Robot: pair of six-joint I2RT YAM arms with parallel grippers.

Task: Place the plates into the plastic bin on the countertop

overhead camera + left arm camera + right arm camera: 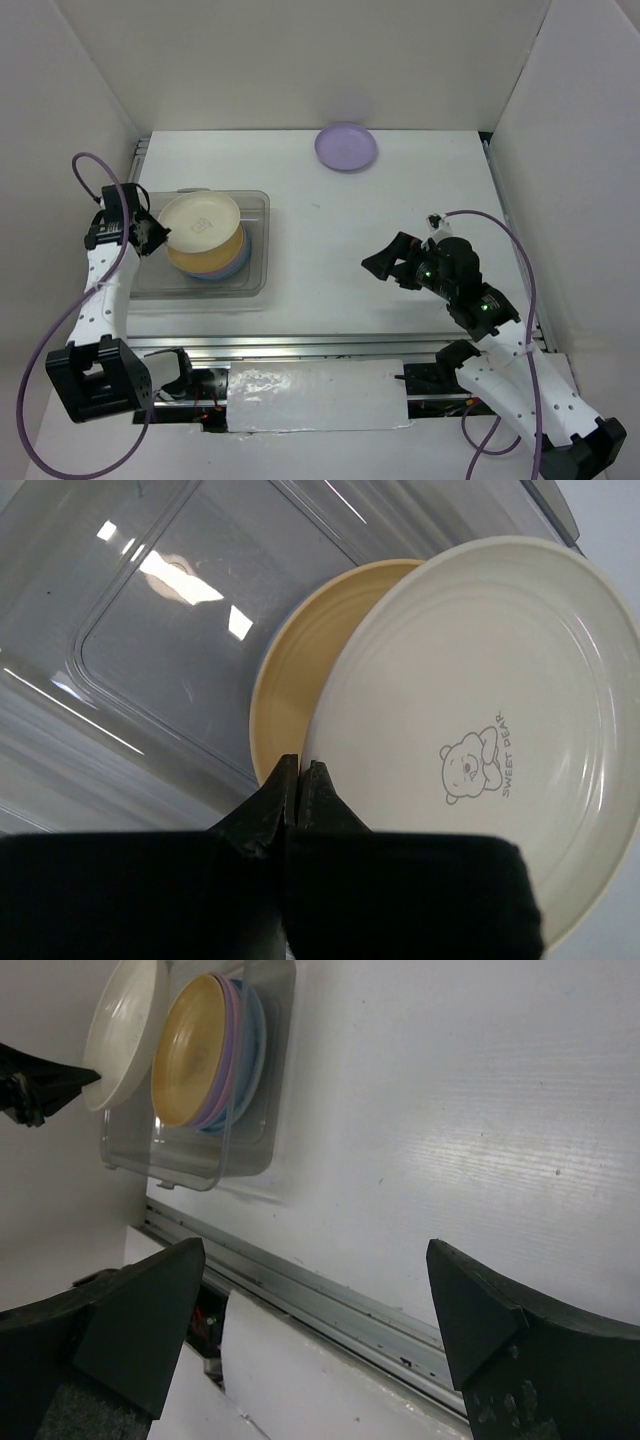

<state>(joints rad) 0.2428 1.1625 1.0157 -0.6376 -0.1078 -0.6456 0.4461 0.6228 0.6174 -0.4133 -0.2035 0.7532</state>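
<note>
I should move my right gripper outward and down onto the lilac plate's rim [372, 160] on the side away from the bin [255, 280], because this plate is still outside it.
My left gripper [155, 236] is shut on the rim of the cream plate [200, 222], holding it tilted over the stack in the clear plastic bin [255, 280]. The left wrist view shows the cream plate [470, 730] with a bear print above the orange plate [290, 670]. The stack has the orange plate [200, 262] on top, with pink, lilac and blue rims under it. A lilac plate [346, 146] lies on the countertop at the back. My right gripper [385, 266] is open and empty, above the countertop right of the bin. The strawberry plate is hidden.
White walls enclose the countertop [400, 210] on three sides. A metal rail [300, 345] runs along the near edge. The right wrist view shows the bin [190, 1160] far to the left with the plate stack [205, 1055] inside.
</note>
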